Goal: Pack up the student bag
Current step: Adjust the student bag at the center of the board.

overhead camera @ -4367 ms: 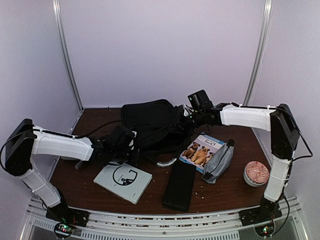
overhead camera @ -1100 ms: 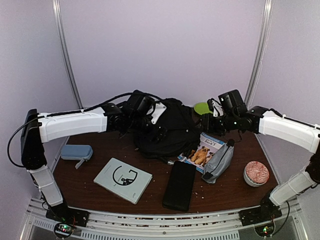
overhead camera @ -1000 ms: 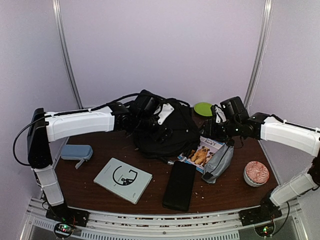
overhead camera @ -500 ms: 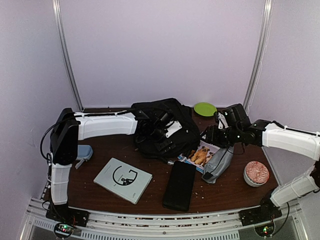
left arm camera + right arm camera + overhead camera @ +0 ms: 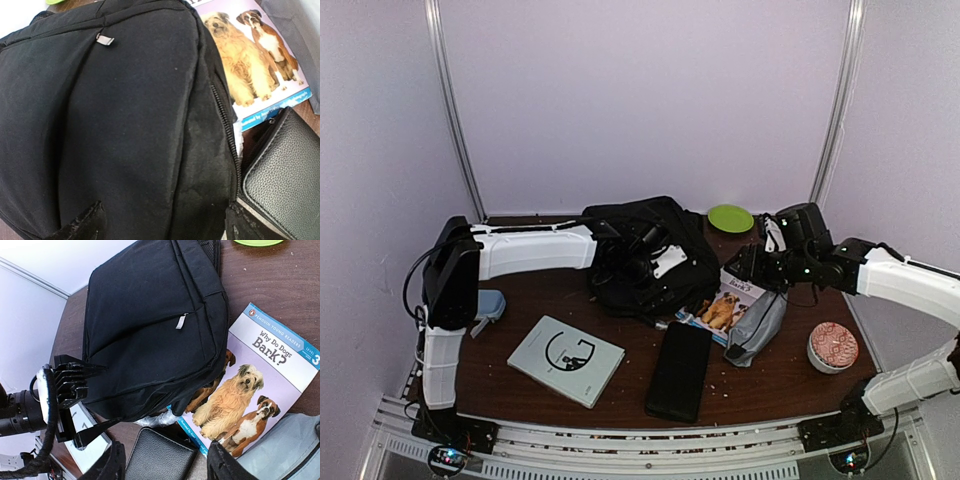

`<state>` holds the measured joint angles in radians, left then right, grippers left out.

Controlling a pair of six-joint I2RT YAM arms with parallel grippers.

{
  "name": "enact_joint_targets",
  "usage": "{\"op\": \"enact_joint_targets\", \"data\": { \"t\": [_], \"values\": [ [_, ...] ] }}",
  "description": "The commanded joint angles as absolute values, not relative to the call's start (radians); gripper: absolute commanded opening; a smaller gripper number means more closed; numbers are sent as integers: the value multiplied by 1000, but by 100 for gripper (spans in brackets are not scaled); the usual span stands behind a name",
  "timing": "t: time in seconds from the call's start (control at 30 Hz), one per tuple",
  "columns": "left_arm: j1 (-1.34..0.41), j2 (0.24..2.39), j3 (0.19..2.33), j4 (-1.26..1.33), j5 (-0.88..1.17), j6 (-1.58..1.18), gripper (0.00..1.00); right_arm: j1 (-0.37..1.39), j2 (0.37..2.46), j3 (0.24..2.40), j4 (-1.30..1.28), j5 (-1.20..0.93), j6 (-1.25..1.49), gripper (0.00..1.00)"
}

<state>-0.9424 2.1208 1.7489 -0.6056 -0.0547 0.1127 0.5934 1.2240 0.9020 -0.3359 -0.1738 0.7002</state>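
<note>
I will next lower my left gripper onto the fabric on the bag's near side and close on its fold, since the bag's seam [image 5: 647, 298] [image 5: 173, 206] beside the side zipper runs between my open fingers.
The student bag [image 5: 640, 245] is black and lies at the back middle of the table; it fills the left wrist view [image 5: 125, 125] and shows a small zipper pull [image 5: 181, 321]. My left gripper [image 5: 655, 265] hangs open just over the bag's near side, its fingertips [image 5: 82, 227] wide apart above the fabric with nothing gripped. My right gripper [image 5: 740, 270] is open to the bag's right. Its fingertips [image 5: 112, 465] hover over the black flat case [image 5: 160, 460] and the dog book [image 5: 255, 375], holding nothing. The bag's edge overlaps the dog book's corner.
A green plate [image 5: 731, 217] sits at the back right. A grey pouch [image 5: 757, 325] lies on the dog book [image 5: 725, 305], with a patterned bowl [image 5: 833, 346] further right. The black case [image 5: 678, 370] and a pale book [image 5: 565, 360] lie in front; a blue case [image 5: 488, 303] sits left.
The bag lies much as it did a second ago. My left gripper has come down to its near side. My right gripper has drawn away to the right.
</note>
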Motion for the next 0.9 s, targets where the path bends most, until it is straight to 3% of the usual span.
{"op": "enact_joint_targets", "data": {
  "t": [0.0,0.13,0.27,0.57,0.87],
  "values": [
    [-939,2140,1751,-614,-35,108,84,591,1195,912,-357,-140,677,56],
    [-939,2171,1766,-625,-66,109,79,591,1193,913,-363,-135,674,56],
    [-938,2181,1780,-627,-104,104,62,590,1193,911,-363,-133,675,56],
    [-910,2147,1779,-617,-175,47,0,589,1217,911,-328,-142,699,56],
    [-882,1952,1632,-518,-255,-115,0,555,1399,925,-102,-222,918,56]
  ]
}}
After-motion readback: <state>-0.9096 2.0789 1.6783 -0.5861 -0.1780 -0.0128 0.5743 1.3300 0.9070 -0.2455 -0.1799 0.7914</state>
